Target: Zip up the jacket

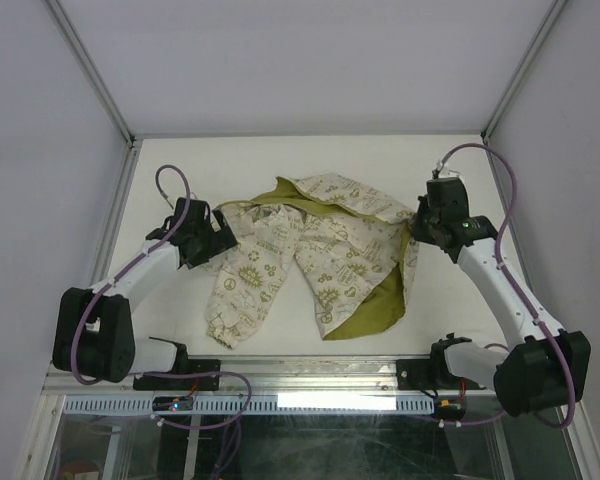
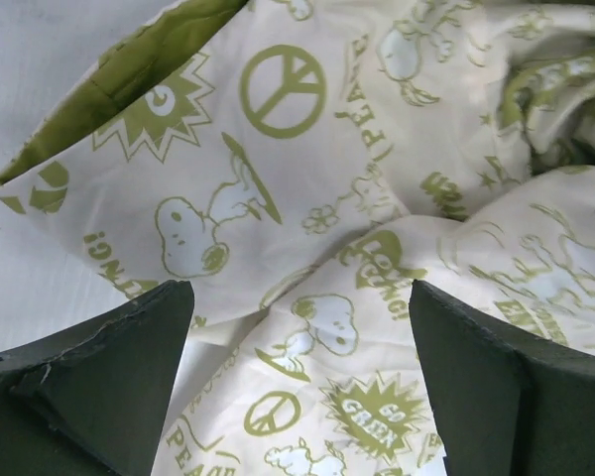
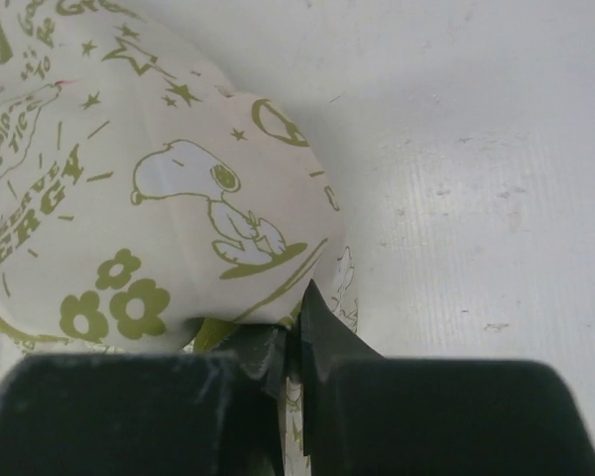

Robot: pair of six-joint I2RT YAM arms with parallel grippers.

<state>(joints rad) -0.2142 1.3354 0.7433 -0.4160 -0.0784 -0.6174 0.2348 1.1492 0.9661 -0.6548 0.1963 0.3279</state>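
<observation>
My left gripper moves outward and down, toward the right in the top view, onto the jacket's far printed fabric (image 1: 259, 213) next, since the jacket's opposite edge is already held.
The jacket (image 1: 320, 250) lies crumpled in the middle of the table, cream-white with olive-green prints, its olive lining showing at the top and at the lower right. No zipper shows clearly. My left gripper (image 1: 218, 243) is at the jacket's left side, open, with its two fingers (image 2: 99, 387) spread over the printed fabric (image 2: 307, 248). My right gripper (image 1: 420, 228) is at the jacket's right edge, shut on a fold of the fabric (image 3: 178, 198) that bulges above the closed fingertips (image 3: 322, 327).
White table surface (image 1: 170, 320) lies around the jacket, bounded by white walls at left, right and back. A metal rail (image 1: 300, 372) runs along the near edge by the arm bases.
</observation>
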